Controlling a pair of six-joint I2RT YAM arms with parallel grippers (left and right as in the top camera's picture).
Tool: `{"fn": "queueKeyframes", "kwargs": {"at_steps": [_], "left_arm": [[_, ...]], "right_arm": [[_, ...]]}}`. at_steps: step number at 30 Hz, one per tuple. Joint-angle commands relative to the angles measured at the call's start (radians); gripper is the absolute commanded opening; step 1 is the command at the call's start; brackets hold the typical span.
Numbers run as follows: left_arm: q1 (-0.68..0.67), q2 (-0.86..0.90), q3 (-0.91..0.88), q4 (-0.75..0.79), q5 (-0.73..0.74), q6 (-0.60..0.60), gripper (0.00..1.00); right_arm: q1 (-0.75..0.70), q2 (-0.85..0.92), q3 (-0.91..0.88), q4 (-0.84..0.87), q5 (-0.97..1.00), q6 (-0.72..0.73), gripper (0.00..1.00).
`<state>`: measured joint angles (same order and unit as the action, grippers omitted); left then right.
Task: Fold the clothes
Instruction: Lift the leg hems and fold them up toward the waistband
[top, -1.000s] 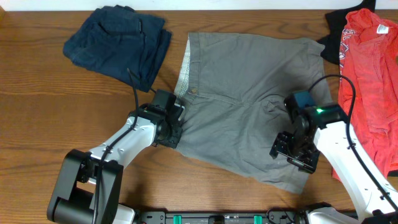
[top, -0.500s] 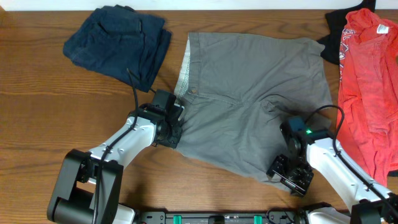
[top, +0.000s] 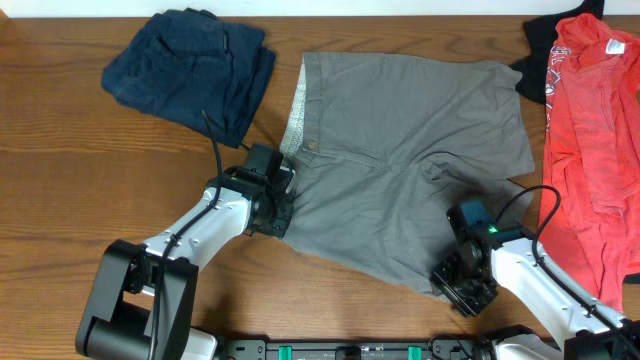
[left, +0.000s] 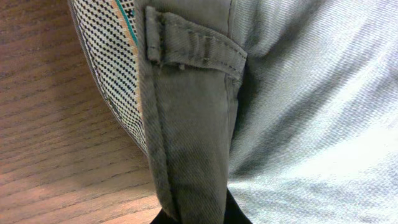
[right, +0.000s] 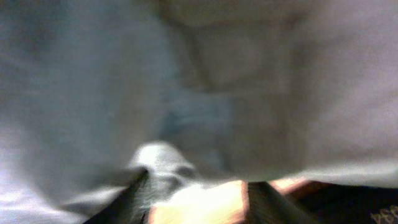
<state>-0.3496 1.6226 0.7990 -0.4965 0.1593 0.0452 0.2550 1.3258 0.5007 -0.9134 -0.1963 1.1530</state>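
Note:
The shorts (top: 400, 140) are lying spread flat. I need to lift my left gripper next, carry the near waistband corner outward over the far half of the waistband (top: 309, 100) and let it go there.
The grey-taupe shorts (top: 400, 140) lie spread flat mid-table, waistband to the left with its pale dotted lining (left: 109, 68) showing. My left gripper (top: 272, 212) is at the near corner of the waistband. In the left wrist view it (left: 199, 216) is shut on the waistband edge just below a belt loop (left: 193, 46). My right gripper (top: 460, 288) is at the near hem of the right leg. In the blurred right wrist view its fingers (right: 199, 202) are apart with bare table between them, and a fold of the shorts (right: 161, 158) lies against the left finger.
A folded navy garment (top: 190, 65) lies at the back left. A red shirt (top: 590, 130) lies along the right edge over a black garment (top: 540, 45). Brown wooden table (top: 60, 180) all round.
My right gripper has moved down the shorts' leg toward the table's front edge, to the near hem. The left gripper has stayed in place on the waistband.

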Motion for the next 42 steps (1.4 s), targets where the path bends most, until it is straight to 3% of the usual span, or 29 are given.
{"fn": "queueKeyframes", "kwargs": {"at_steps": [1,2,12,18,30,37,42], "left_arm": [[0.000,0.029,-0.005,-0.019,0.013,-0.024,0.06],[0.000,0.026,0.003,-0.031,0.013,-0.033,0.06],[0.000,-0.134,0.112,-0.197,0.013,-0.094,0.06],[-0.001,-0.288,0.133,-0.235,0.013,-0.128,0.06],[-0.001,-0.544,0.155,-0.311,0.014,-0.199,0.06],[-0.005,-0.622,0.157,-0.411,0.017,-0.301,0.06],[-0.012,-0.612,0.157,-0.383,-0.005,-0.309,0.06]], "right_arm": [[0.018,0.033,-0.056,0.026,0.101,0.066,0.07],[0.018,0.032,-0.053,0.026,0.090,0.051,0.01],[0.009,-0.052,0.099,-0.031,0.115,-0.118,0.01],[-0.042,-0.190,0.248,-0.200,0.244,-0.209,0.01],[-0.256,-0.402,0.571,-0.528,0.294,-0.454,0.01],[-0.275,-0.385,0.814,-0.711,0.294,-0.582,0.01],[-0.275,-0.283,0.857,-0.591,0.304,-0.632,0.01]]}}
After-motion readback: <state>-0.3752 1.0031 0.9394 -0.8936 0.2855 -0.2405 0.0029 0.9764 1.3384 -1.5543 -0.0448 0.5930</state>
